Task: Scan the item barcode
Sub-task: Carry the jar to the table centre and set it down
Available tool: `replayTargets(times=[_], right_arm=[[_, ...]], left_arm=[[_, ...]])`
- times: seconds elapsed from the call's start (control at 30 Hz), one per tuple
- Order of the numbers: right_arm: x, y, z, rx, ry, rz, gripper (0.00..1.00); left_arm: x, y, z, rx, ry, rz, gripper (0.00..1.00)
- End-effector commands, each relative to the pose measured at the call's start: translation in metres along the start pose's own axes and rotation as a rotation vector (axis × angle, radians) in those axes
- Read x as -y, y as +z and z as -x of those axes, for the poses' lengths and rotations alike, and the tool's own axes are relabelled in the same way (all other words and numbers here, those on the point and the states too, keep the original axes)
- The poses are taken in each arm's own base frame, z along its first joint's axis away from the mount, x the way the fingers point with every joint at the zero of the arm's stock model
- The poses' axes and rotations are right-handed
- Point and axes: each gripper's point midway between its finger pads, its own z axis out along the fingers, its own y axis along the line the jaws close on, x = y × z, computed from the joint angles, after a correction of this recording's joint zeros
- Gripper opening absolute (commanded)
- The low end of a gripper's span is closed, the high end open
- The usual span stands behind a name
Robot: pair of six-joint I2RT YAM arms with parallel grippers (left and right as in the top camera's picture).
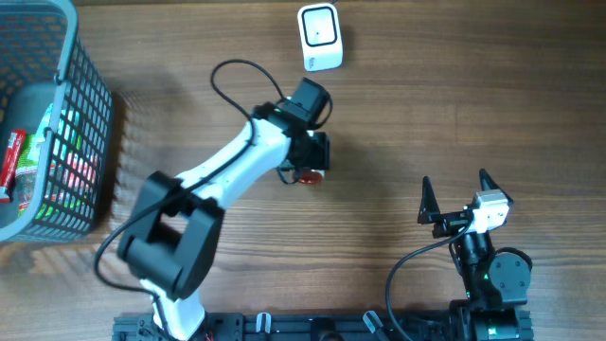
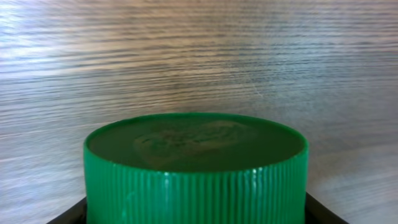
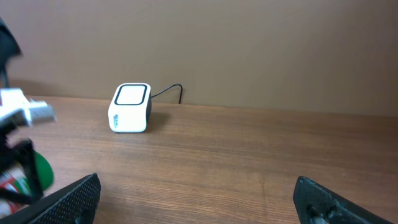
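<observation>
The item goes down and to my left gripper's right in the overhead view next, and the gripper releases it there, since bare tabletop lies that way.
The item is a container with a green ribbed cap [image 2: 196, 168]. It fills the lower middle of the left wrist view, with a black jaw pressed against each side. My left gripper [image 1: 311, 156] [image 2: 196, 219] is shut on it above the table's middle. From overhead only a red part of the item [image 1: 309, 177] shows under the gripper. The barcode is not visible. The white scanner [image 1: 320, 36] [image 3: 130, 107] stands at the table's far edge. At the near right, my right gripper [image 1: 459, 196] [image 3: 199, 202] stands wide open and empty. The green cap [image 3: 41, 169] shows at the left of its view.
A grey mesh basket [image 1: 90, 114] with several packaged goods stands at the far left. The scanner's black cable [image 3: 169, 90] runs off behind it toward the wall. A black cable [image 1: 232, 76] loops beside the left arm.
</observation>
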Motion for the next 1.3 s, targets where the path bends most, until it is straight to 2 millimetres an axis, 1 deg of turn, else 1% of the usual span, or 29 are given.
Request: replayTargets(times=[0.0,0.07,0.17,0.33,0.43,0.5,0.57,0.9,1.03,1.17,1.23,1.27], right_arm=[[-0.002,0.000,0.001,0.005,-0.012,0.011,1.00],[-0.002,0.000,0.001,0.006,-0.012,0.011,1.00],[-0.002,0.000,0.001,0.006,-0.012,0.011,0.99],[-0.002,0.000,0.001,0.005,-0.012,0.011,1.00],[-0.002,0.000,0.001,0.006,-0.012,0.011,1.00],[-0.002,0.000,0.001,0.005,-0.012,0.011,1.00],[-0.002,0.000,0.001,0.006,-0.013,0.011,1.00],[-0.002,0.000,0.001,0.005,-0.012,0.011,1.00],[-0.002,0.000,0.001,0.006,-0.012,0.011,1.00],[-0.002,0.000,0.001,0.006,-0.012,0.011,1.00],[-0.002,0.000,0.001,0.006,-0.012,0.011,1.00],[-0.002,0.000,0.001,0.005,-0.012,0.011,1.00]], left_arm=[[0.002,0.020,-0.005,-0.007,-0.029,0.042,0.49],[0.004,0.026,-0.009,-0.020,-0.029,0.048,0.49],[0.008,0.031,-0.014,-0.031,-0.034,0.050,0.49],[0.021,0.033,-0.020,-0.026,0.000,0.039,0.49],[0.029,0.034,-0.027,-0.031,0.026,0.036,0.49],[0.031,0.034,-0.028,-0.022,0.040,0.048,0.50],[0.032,0.034,-0.029,-0.008,0.053,0.069,0.52],[0.046,0.036,-0.042,-0.013,0.074,0.064,0.52],[0.048,0.037,-0.045,-0.017,0.082,0.065,0.54],[0.045,0.043,-0.048,-0.034,0.082,0.079,0.55],[0.043,0.048,-0.050,-0.045,0.083,0.087,0.56],[0.043,0.049,-0.051,-0.046,0.083,0.089,0.60]])
